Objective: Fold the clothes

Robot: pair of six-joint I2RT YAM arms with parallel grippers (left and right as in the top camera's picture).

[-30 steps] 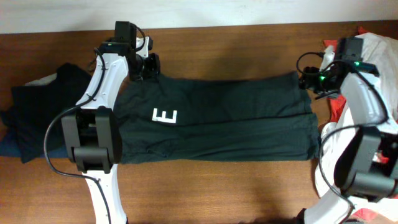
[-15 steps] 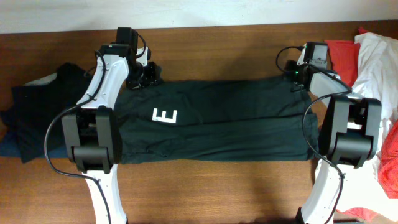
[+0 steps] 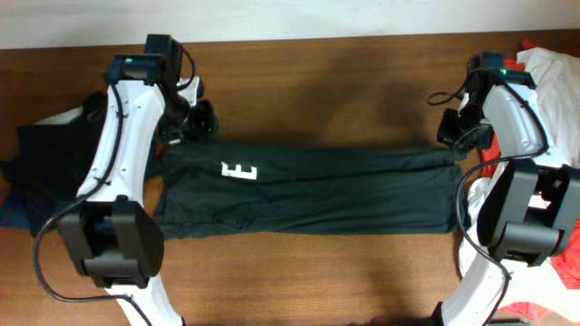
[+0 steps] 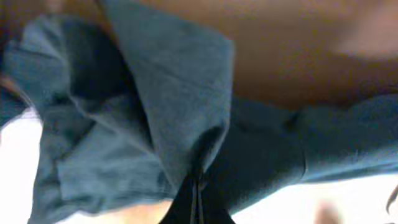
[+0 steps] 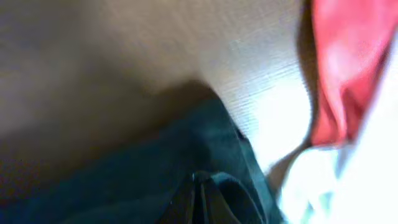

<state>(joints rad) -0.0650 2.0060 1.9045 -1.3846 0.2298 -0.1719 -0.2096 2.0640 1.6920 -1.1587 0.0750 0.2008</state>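
My left gripper should next move back and down to release the shirt's corner at the cloth (image 3: 203,188) beside the letter E, which lies below and back of it.
A dark green shirt (image 3: 317,190) with a white letter E (image 3: 239,170) lies as a long band across the wooden table (image 3: 326,91). My left gripper (image 3: 193,124) is shut on the shirt's far left corner; in the left wrist view the cloth (image 4: 174,93) hangs in folds from the closed jaws (image 4: 198,186). At the far right corner my right gripper (image 3: 456,136) is shut on the fabric. The right wrist view shows dark cloth (image 5: 155,180) bunched round the closed jaws (image 5: 200,186).
A heap of dark clothes (image 3: 45,172) lies at the left end of the table. Red and white garments (image 3: 553,81) are piled at the right end, and the red cloth (image 5: 348,56) shows close to my right gripper. A pale wall runs behind the table.
My right gripper closed on the shirt's far right corner. Both grippers moved outward and toward the front with the far edge, so the shirt now forms a narrower band.
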